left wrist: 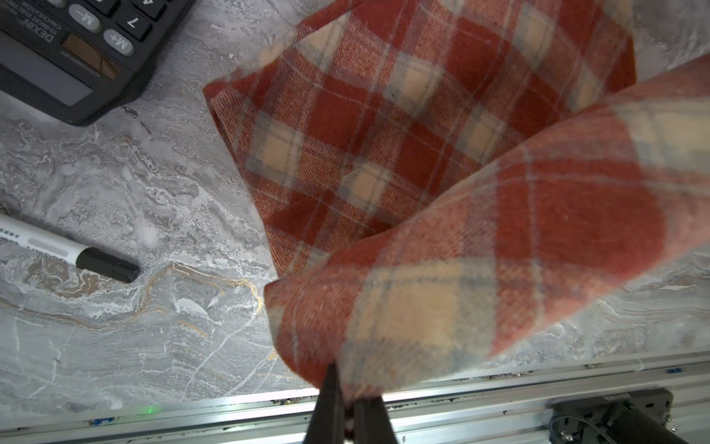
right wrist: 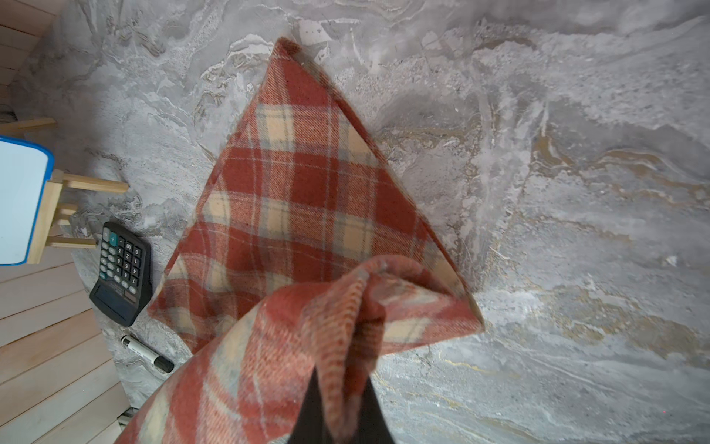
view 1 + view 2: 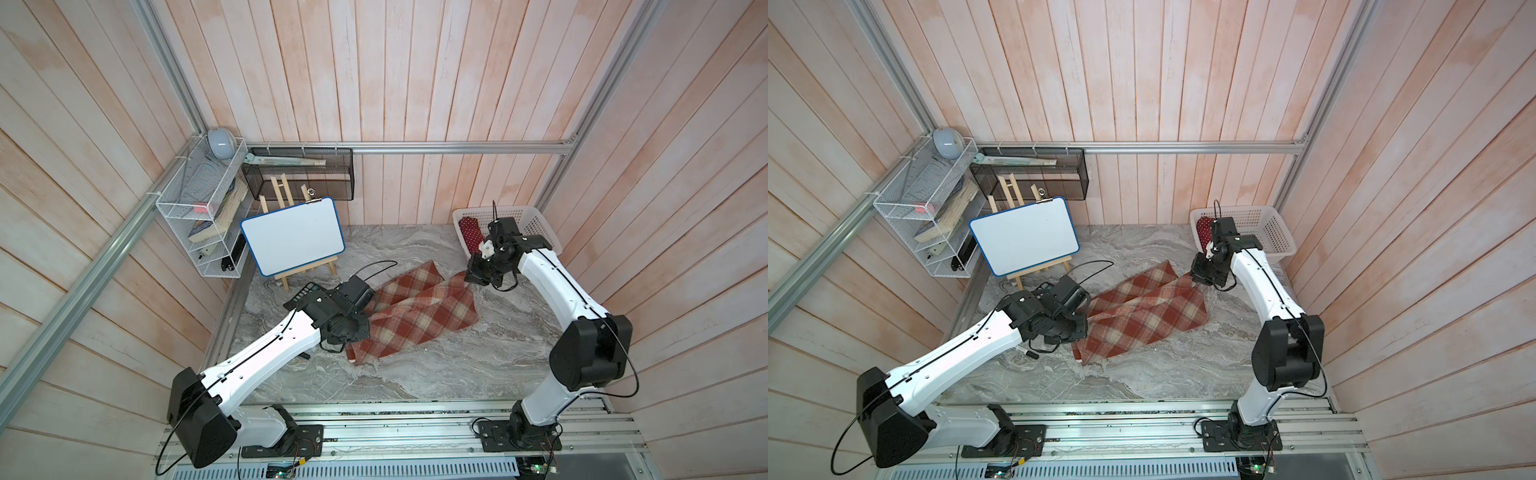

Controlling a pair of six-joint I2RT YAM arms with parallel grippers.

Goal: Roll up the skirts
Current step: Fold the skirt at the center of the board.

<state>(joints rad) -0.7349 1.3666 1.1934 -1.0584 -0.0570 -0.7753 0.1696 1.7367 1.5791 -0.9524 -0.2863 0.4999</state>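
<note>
My left gripper still holds the fold above the table, so next it will go down onto the skirt's flat edge by the marker and let go there.
One skirt of rust-red, cream and tan plaid lies partly folded in the middle of the marble table, seen in both top views. My left gripper is shut on the skirt's left edge and holds that fold lifted off the table. My right gripper is shut on a bunched corner of the skirt at the far right, also raised. The cloth between them is held up in a slanting fold. In a top view the right gripper sits at that lifted corner.
A black calculator and a marker lie left of the skirt, close to my left arm. A whiteboard on an easel stands behind them. A white basket holding red dotted cloth is at the back right. A wire shelf hangs at the left.
</note>
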